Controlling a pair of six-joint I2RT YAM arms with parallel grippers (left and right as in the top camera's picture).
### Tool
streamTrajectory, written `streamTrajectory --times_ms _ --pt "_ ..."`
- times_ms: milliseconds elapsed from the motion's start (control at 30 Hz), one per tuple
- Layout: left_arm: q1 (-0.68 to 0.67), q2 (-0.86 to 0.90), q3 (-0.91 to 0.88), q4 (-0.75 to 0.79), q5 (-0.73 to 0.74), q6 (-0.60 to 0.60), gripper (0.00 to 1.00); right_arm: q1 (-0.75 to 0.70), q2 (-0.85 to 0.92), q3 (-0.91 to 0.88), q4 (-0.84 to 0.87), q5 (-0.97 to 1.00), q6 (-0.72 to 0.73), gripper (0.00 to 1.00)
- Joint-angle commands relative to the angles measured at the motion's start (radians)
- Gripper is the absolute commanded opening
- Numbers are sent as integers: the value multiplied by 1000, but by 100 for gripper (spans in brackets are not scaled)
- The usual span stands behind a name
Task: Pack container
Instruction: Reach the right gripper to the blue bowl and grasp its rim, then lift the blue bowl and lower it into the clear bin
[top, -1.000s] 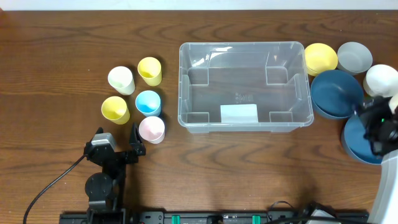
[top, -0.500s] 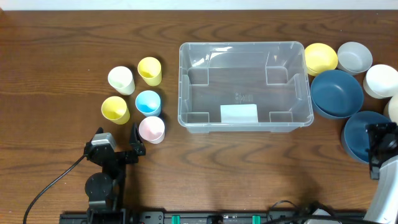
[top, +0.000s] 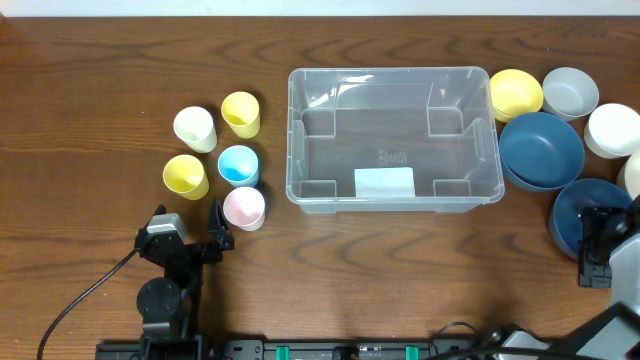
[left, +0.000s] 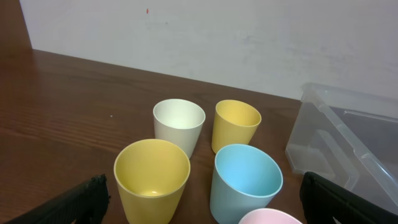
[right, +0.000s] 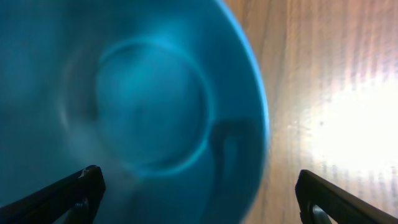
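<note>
Next, my right gripper moves down onto the near side of the dark blue bowl, one finger inside and one outside, since the bowl's rim already runs between my open fingers.
The clear plastic container (top: 394, 138) sits in the middle of the table, with nothing inside but a white label on its base; its corner shows in the left wrist view (left: 348, 143). My left gripper (top: 188, 233) is open and empty near the front edge, just below a pink cup (top: 244, 208). My right gripper (top: 594, 248) is open and hangs over a dark blue bowl (top: 572, 222) at the right edge. That bowl fills the right wrist view (right: 124, 112), its rim between my open fingers (right: 199, 205).
White (top: 194, 128), two yellow (top: 241, 113) (top: 185, 176) and blue (top: 239, 165) cups stand left of the container. A second dark blue bowl (top: 541, 149), a yellow bowl (top: 515, 94), a grey bowl (top: 570, 91) and a white bowl (top: 612, 129) lie to its right.
My right gripper has moved toward the front of the table, from over the right side of the nearer blue bowl to above its front edge. The left arm has not moved.
</note>
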Motion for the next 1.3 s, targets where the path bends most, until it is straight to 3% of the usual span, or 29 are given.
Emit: streamTrajectory --times_ms 0,133,200,267,433,567,933,1267 --pt "7 -6 -16 -40 -20 8 98 -10 54 -6 8 -16 58 99" --pt "7 -6 -16 -40 -20 8 98 -10 117 -6 29 -16 60 99" --pt "7 -6 -16 -40 -20 8 98 -10 138 -6 32 -16 61 91" --pt "7 -6 -16 -40 -20 8 98 -10 145 -6 32 -16 61 77" --pt "7 -6 -16 -40 -20 8 98 -11 145 -6 19 -16 71 20" --pt "7 -6 -16 -40 -20 8 98 -21 145 -6 -14 -17 83 4" --pt "7 -6 -16 -40 -20 8 98 -39 42 0 -135 -43 94 1" --pt "7 -6 -16 -40 -20 8 98 -39 -385 117 -318 -43 107 1"
